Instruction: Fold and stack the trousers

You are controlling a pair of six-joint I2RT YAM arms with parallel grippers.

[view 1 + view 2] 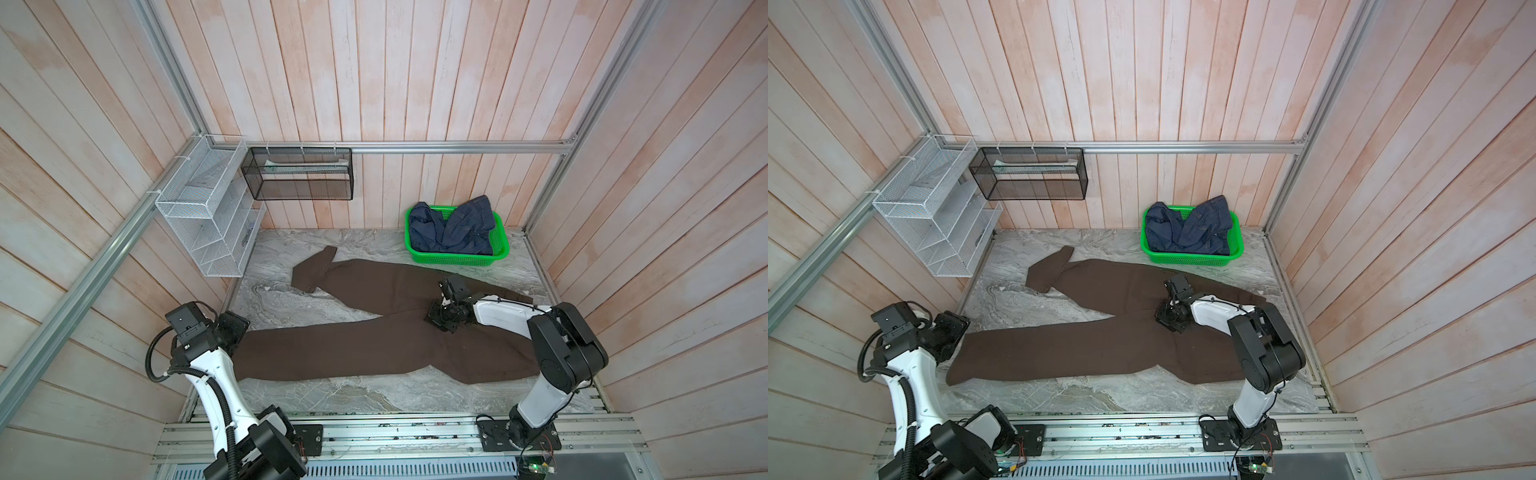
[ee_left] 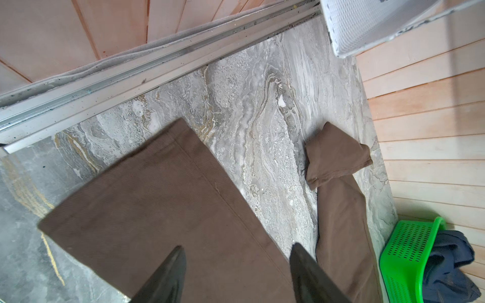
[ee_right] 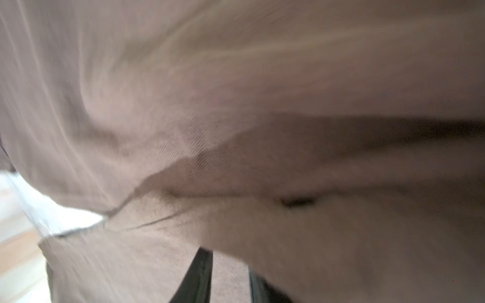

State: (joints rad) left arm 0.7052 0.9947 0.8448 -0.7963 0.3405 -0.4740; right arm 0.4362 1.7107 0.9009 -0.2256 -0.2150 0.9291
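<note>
My left gripper moves down onto the near leg's cuff hem (image 2: 113,174) and closes next, because the near leg lies stretched flat while the far cuff (image 2: 338,157) is folded over.
The dark brown trousers (image 1: 353,349) (image 1: 1079,345) lie spread flat on the marble table in both top views, with the legs pointing left and the waist at the right. The far leg's cuff (image 1: 316,270) (image 2: 338,157) is folded over. My right gripper (image 1: 442,320) (image 1: 1169,318) presses down at the crotch. In the right wrist view it (image 3: 228,262) is shut on a bunched fold of the trousers (image 3: 236,105). My left gripper (image 2: 237,246) hovers open over the near leg (image 2: 147,210), close to its cuff, holding nothing.
A green basket (image 1: 457,259) (image 1: 1187,259) (image 2: 404,249) with a navy garment (image 1: 453,228) stands at the back right. A white wire rack (image 1: 199,208) and a black mesh shelf (image 1: 299,178) hang at the back left. Aluminium rails border the table.
</note>
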